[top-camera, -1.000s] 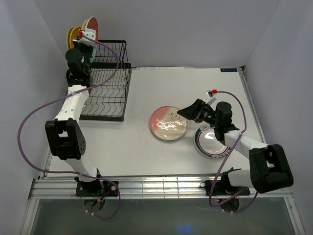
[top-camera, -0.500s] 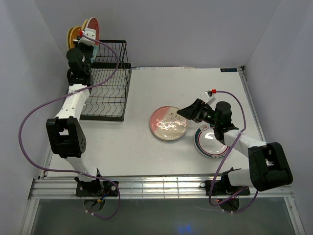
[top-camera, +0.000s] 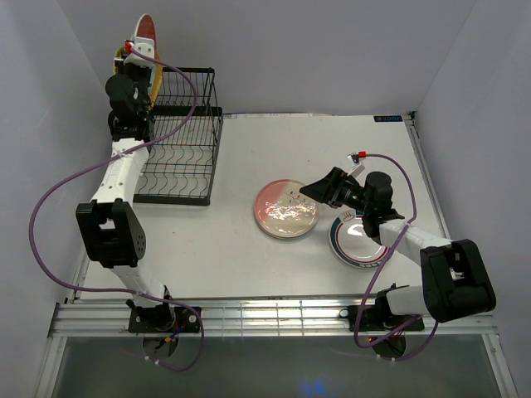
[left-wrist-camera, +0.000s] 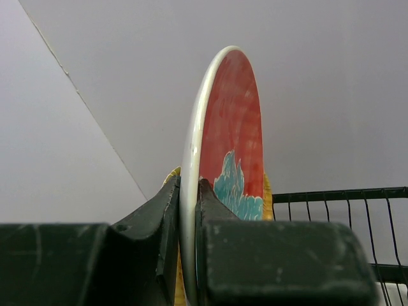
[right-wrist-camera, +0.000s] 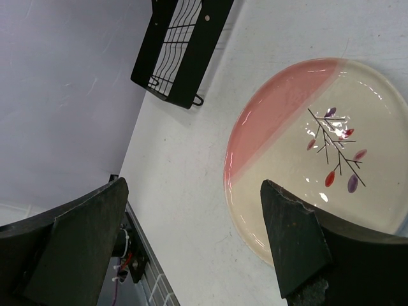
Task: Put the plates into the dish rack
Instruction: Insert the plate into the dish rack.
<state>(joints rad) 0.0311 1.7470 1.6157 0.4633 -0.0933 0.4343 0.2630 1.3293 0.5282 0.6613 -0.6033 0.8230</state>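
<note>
The upright red plate in my left gripper should go down into the rack wires beside the yellow-orange plate [top-camera: 154, 80] and be released there, because those wires are still empty.
My left gripper [top-camera: 135, 51] [left-wrist-camera: 189, 186] is shut on the rim of the red plate [top-camera: 145, 27] [left-wrist-camera: 229, 121]. It holds the plate upright, on edge, above the back left corner of the black wire dish rack [top-camera: 178, 145] [left-wrist-camera: 338, 194]. A yellow-orange plate [top-camera: 154, 80] [left-wrist-camera: 172, 173] shows just behind the red one. The pink-and-white plate [top-camera: 286, 209] [right-wrist-camera: 319, 146] lies flat mid-table. My right gripper [top-camera: 315, 191] [right-wrist-camera: 191, 191] is open and empty, hovering over that plate's right edge. The white plate with dark blue rim rings [top-camera: 355, 242] lies under the right arm. The red plate is teal-patterned.
The rack [right-wrist-camera: 182, 44] stands at the table's back left, beside the left wall. Its lower wavy slot wires [top-camera: 170, 178] show no plates. The left arm's purple cable [top-camera: 50, 207] loops out past the left table edge. The back wall is close behind the rack.
My left gripper has risen and shifted slightly left with the red plate, which now stands higher and more edge-on above the rack. The right arm has barely moved.
</note>
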